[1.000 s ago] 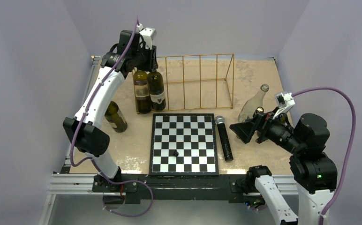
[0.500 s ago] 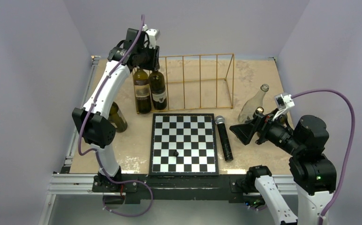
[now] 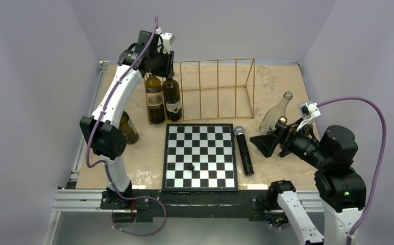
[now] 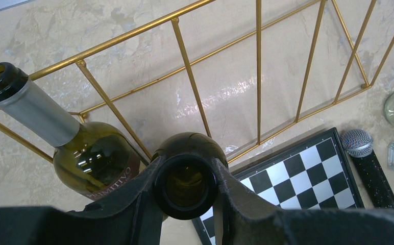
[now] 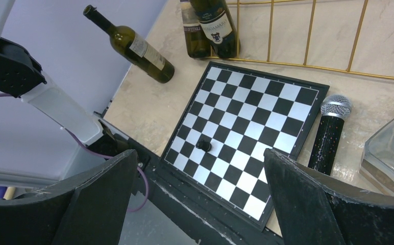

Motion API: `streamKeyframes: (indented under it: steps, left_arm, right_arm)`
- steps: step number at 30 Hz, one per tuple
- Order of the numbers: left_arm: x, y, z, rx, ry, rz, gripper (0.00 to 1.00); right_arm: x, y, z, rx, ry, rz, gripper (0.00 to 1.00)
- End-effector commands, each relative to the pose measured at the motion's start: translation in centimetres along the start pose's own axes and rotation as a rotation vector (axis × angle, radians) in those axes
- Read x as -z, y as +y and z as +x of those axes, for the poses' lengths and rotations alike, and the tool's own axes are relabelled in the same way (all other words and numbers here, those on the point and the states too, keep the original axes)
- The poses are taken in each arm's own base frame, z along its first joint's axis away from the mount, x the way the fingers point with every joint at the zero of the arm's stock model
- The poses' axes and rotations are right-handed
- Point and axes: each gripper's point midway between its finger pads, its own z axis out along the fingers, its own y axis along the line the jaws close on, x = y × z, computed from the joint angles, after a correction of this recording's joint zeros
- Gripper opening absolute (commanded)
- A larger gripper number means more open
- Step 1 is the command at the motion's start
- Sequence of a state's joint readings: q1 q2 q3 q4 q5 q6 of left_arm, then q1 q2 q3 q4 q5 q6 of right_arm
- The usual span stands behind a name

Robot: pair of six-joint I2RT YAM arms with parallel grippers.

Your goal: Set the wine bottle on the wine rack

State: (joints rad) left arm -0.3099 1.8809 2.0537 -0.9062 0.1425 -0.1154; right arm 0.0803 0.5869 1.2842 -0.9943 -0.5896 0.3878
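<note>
Next, my left gripper carries the bottle's neck outward to the rack's top bar point(image 3: 174, 62), since a gap remains before the bottle's opening, then releases.
A dark wine bottle point(image 3: 172, 101) stands upright at the left end of the gold wire wine rack point(image 3: 218, 88). My left gripper point(image 3: 160, 62) is shut on its neck from above. In the left wrist view the bottle's open mouth point(image 4: 185, 187) sits tight between the two fingers. A second green bottle point(image 3: 154, 100), with a partly hidden label point(image 4: 90, 159), stands right beside it on the left among the rack's bars. My right gripper point(image 3: 263, 143) hangs open and empty at the right, over the table next to the clear glass bottle.
A chessboard point(image 3: 200, 155) with one small black piece point(image 3: 190, 167) lies in front of the rack. A black microphone point(image 3: 244, 150) lies to its right. A clear glass bottle point(image 3: 275, 113) stands by the right gripper. A third green bottle point(image 3: 128, 128) stands behind the left arm.
The left arm's gripper has come down a little and stays shut on the bottle neck. The right arm has not moved.
</note>
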Motion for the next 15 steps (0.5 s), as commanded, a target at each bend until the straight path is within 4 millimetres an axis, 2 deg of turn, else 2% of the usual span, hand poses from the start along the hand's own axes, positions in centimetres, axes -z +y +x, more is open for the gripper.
streamKeyframes:
  steps: [1, 7, 15]
  left_arm:
    - [4.2, -1.6, -4.0, -0.02, -0.156, 0.052, 0.0]
    - [3.0, -1.8, -2.9, -0.01, -0.106, 0.074, 0.0]
    - [-0.5, -1.0, -0.6, 0.031, 0.012, 0.058, 0.0]
  right_arm:
    - [-0.4, -0.2, -0.6, 0.02, -0.02, -0.001, 0.99]
    - [-0.4, -0.2, -0.6, 0.017, -0.018, 0.001, 0.99]
    - [-0.6, -0.4, -0.4, 0.012, -0.011, 0.005, 0.99]
